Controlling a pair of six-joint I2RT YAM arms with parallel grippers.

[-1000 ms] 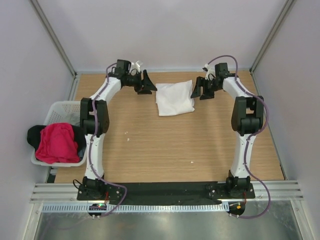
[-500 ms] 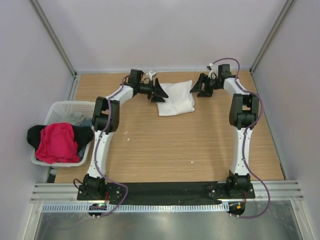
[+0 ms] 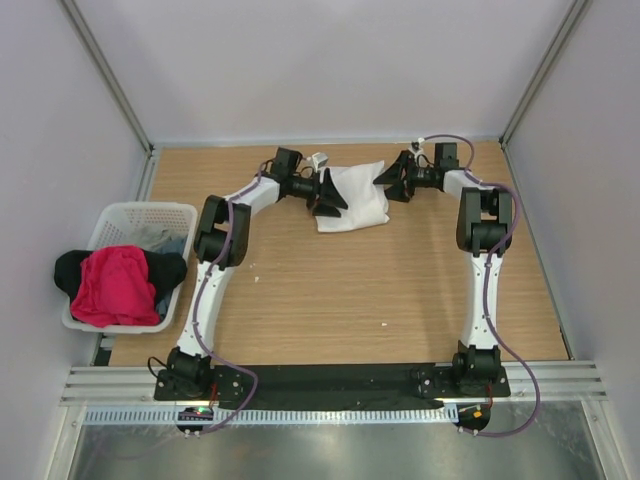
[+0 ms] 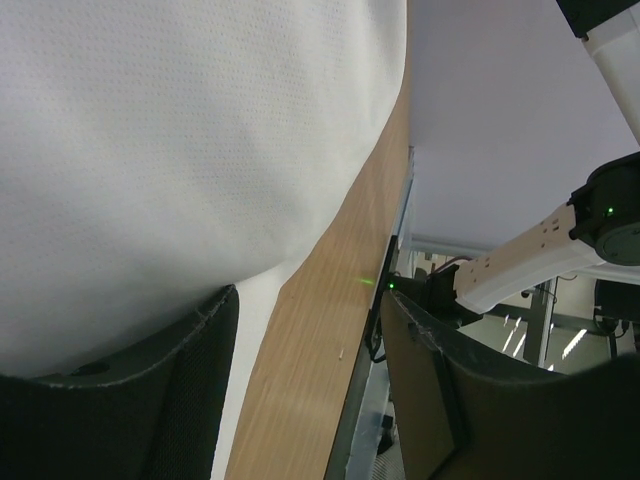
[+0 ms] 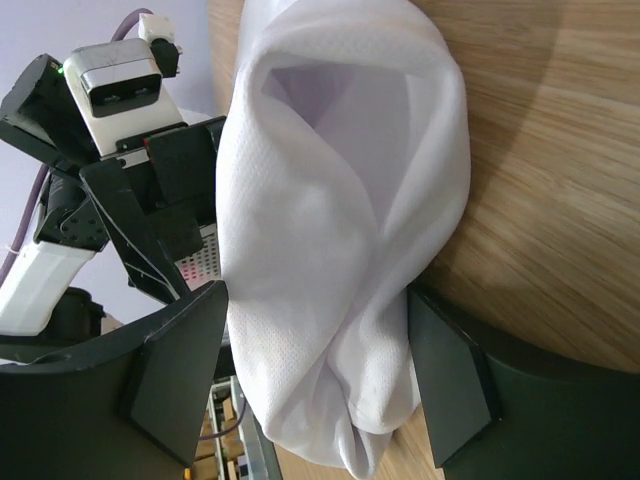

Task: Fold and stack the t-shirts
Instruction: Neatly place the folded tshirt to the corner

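I will move my right gripper to the left in the top view next, onto the t-shirt's bunched end, and close it, because its open fingers are already on both sides of the white t-shirt's fold.
A folded white t-shirt lies on the far middle of the wooden table. My left gripper is at its left edge, open. In the left wrist view the white t-shirt bulges over one finger, and bare wood shows between the fingers around the gripper. My right gripper is at the shirt's right end, open. In the right wrist view the gripper has its fingers either side of the bunched white t-shirt. A pink-red t-shirt and a black t-shirt sit in the basket.
A white lattice basket stands off the table's left edge. Grey walls close the far side and both flanks. Both arm bases are on the black rail at the near edge. A few small white specks lie on the wood.
Both arms have swung inward to the white t-shirt, the left from its left and the right from its right. The right jaws have spread a little wider.
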